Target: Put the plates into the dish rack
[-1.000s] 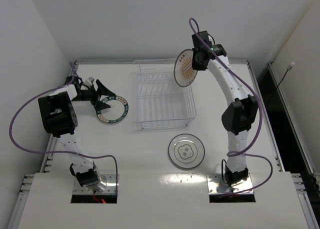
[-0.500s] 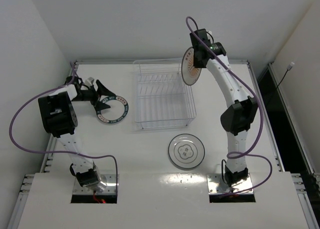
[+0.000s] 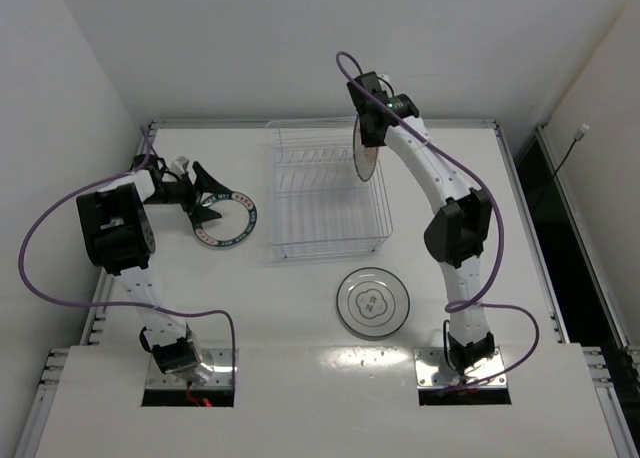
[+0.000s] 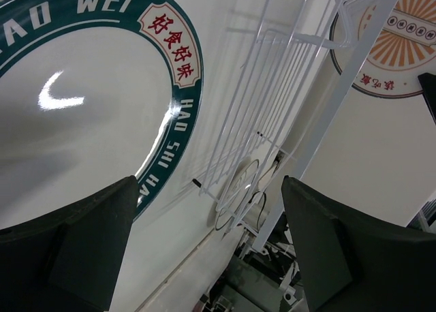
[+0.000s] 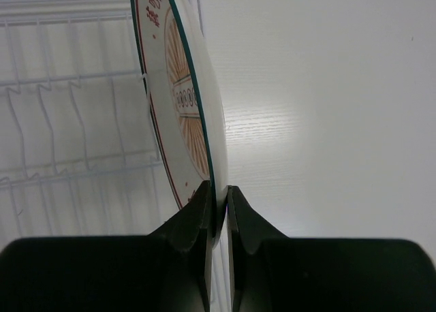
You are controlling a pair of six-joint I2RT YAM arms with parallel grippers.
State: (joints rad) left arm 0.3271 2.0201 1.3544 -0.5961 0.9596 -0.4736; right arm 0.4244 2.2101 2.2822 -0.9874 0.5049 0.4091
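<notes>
My right gripper needs to lower the orange sunburst plate next, already upright along the wires, into the dish rack's end slot below and let go of the plate's rim.
My right gripper is shut on the rim of the orange sunburst plate. It holds the plate upright and edge-on above the back right part of the dish rack. The teal-rimmed plate lies flat on the table left of the rack. My left gripper hangs open at that plate's left edge, with nothing between its fingers. The white plate with the grey ring lies flat in front of the rack.
White walls stand close behind and to the left of the table. A raised rim runs around the tabletop. Purple cables loop off both arms. The arm bases sit at the near edge.
My right arm has swung the sunburst plate leftward and turned it from partly tilted to nearly edge-on over the rack. The left arm and the other two plates have not moved.
</notes>
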